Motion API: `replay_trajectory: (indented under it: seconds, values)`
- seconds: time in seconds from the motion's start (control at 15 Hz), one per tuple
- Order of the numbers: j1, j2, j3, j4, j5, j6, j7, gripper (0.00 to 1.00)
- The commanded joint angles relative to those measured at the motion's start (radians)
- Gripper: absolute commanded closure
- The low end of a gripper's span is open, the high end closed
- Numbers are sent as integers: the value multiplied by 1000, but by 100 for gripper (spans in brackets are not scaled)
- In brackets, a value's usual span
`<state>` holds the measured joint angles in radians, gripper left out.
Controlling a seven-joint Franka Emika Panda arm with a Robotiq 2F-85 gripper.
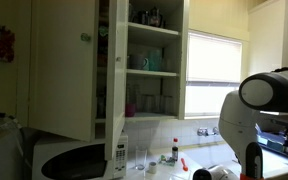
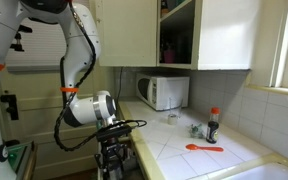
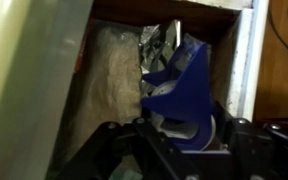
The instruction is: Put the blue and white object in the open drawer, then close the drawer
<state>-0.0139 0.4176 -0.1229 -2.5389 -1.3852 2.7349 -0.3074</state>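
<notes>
My gripper comes down between the drawer's sides next and releases the blue and white object there, because it still hangs above the drawer's pale bottom [image 3: 122,85].
In the wrist view my gripper [image 3: 184,135] is shut on the blue and white object [image 3: 179,85], with a black finger on each side of it. It hangs over the open drawer [image 3: 109,70], whose pale bottom lies below. A crumpled silvery item [image 3: 159,40] lies in the drawer just beyond the object. In an exterior view the arm bends down in front of the counter's edge with the gripper [image 2: 112,160] low. There the drawer and the object are hidden behind the gripper.
A white microwave [image 2: 162,92] stands on the tiled counter [image 2: 184,135]. A dark bottle with a red cap [image 2: 213,125] and an orange spoon [image 2: 204,148] are near it. A wall cupboard [image 1: 149,60] stands open above. The drawer's side wall [image 3: 246,60] is close on the right.
</notes>
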Motion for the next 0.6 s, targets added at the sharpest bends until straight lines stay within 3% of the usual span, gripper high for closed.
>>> replay_trajectory:
  seconds: [0.0,0.4,0.47,0.53]
  values:
    - [1,57,-6,-20,-35,15,50,66]
    - [-7,143,1,76,-11,17,-3,66]
    - [-12,151,9,81,25,14,-23,66]
    - [-58,159,64,91,108,-21,-68,66]
